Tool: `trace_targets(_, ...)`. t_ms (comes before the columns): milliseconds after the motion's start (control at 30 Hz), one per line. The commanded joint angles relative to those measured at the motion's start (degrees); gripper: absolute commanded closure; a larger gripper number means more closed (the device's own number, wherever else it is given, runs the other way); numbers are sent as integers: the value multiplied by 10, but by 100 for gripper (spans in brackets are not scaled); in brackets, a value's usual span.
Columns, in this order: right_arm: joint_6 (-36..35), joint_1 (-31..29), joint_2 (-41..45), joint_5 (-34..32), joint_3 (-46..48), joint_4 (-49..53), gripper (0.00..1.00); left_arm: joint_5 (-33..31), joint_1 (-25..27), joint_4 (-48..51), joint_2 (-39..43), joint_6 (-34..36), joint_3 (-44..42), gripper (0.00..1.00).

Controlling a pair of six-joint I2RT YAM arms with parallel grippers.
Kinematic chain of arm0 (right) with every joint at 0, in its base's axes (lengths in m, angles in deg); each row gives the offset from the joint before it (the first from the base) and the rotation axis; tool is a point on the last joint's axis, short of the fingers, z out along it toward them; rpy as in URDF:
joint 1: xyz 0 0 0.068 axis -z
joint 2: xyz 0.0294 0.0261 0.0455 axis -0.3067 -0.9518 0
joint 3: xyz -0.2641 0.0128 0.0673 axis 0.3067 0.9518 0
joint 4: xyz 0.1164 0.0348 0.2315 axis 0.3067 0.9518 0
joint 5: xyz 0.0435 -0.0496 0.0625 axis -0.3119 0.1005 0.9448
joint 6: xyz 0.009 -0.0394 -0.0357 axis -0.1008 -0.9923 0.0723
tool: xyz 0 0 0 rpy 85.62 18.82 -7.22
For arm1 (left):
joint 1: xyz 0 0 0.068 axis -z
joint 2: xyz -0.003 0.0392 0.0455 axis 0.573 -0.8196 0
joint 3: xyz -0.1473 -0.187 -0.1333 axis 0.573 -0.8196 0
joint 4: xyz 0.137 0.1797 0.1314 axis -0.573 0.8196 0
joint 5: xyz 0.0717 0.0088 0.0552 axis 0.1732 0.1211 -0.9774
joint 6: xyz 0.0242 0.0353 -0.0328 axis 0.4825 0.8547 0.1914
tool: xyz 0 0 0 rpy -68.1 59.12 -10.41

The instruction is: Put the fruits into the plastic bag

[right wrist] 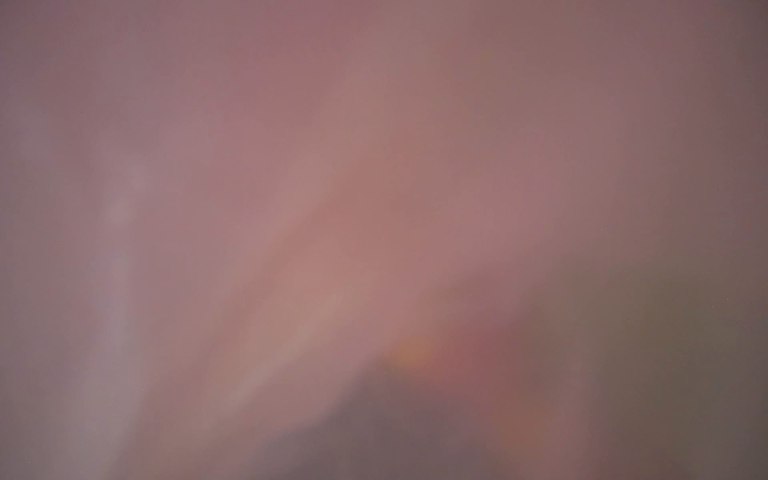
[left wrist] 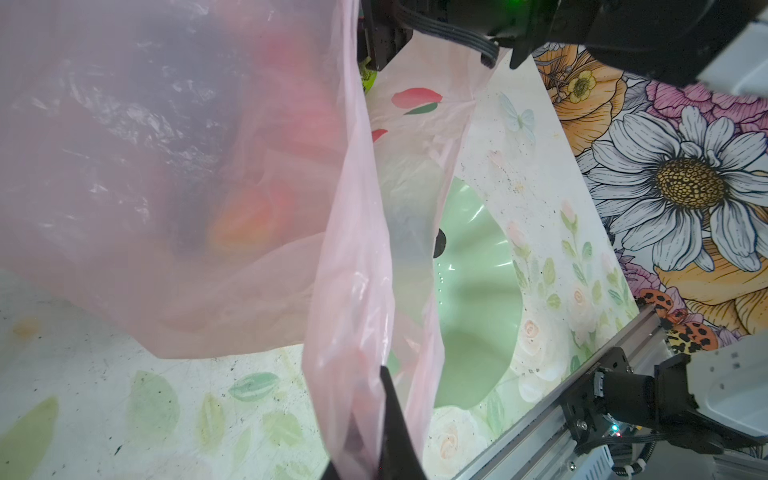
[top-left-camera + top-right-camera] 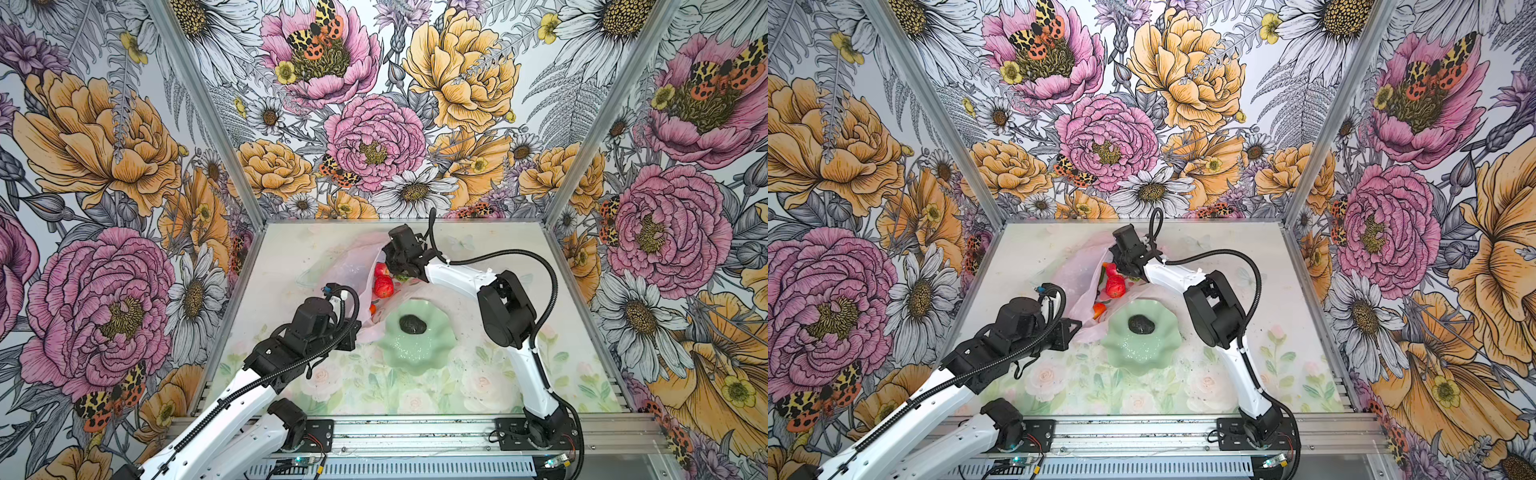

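Observation:
Pink film already fills my right gripper's view, so next this gripper will barely shift inside the bag's far side, beside the glossy red fruit, and open to release its load.
The thin pink plastic bag (image 3: 347, 266) lies at the table's back middle with its mouth held up. My left gripper (image 2: 374, 436) is shut on the bag's near edge. Inside the mouth show a pink-red fruit (image 3: 381, 269), a glossy red fruit (image 3: 383, 286) and an orange-red fruit (image 3: 372, 308). My right gripper (image 3: 395, 268) reaches into the bag's far side, its fingers hidden. A bit of bright green (image 2: 367, 81) shows beside it. The right wrist view is filled with blurred pink film. A blackish lump (image 3: 412, 324) lies in the pale green dish (image 3: 415, 353).
The scalloped dish (image 3: 1142, 355) sits just in front of the bag, partly under its loose film (image 2: 415, 199). Flowered walls close in the back and both sides. A metal rail (image 3: 415, 432) with the arm bases runs along the front edge.

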Motion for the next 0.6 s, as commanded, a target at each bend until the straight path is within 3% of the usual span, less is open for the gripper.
trace_targets(0,9,10,-20,-13,-19,-14,57,-20,11,20,1,2,1,100)
trace_targets(367,9,13,-40,3,-22,-14,41,-22,14,22,-4,1,1,100)
trace_targets(567,10,14,-43,8,-20,-13,21,-20,14,21,-6,2,2,100)
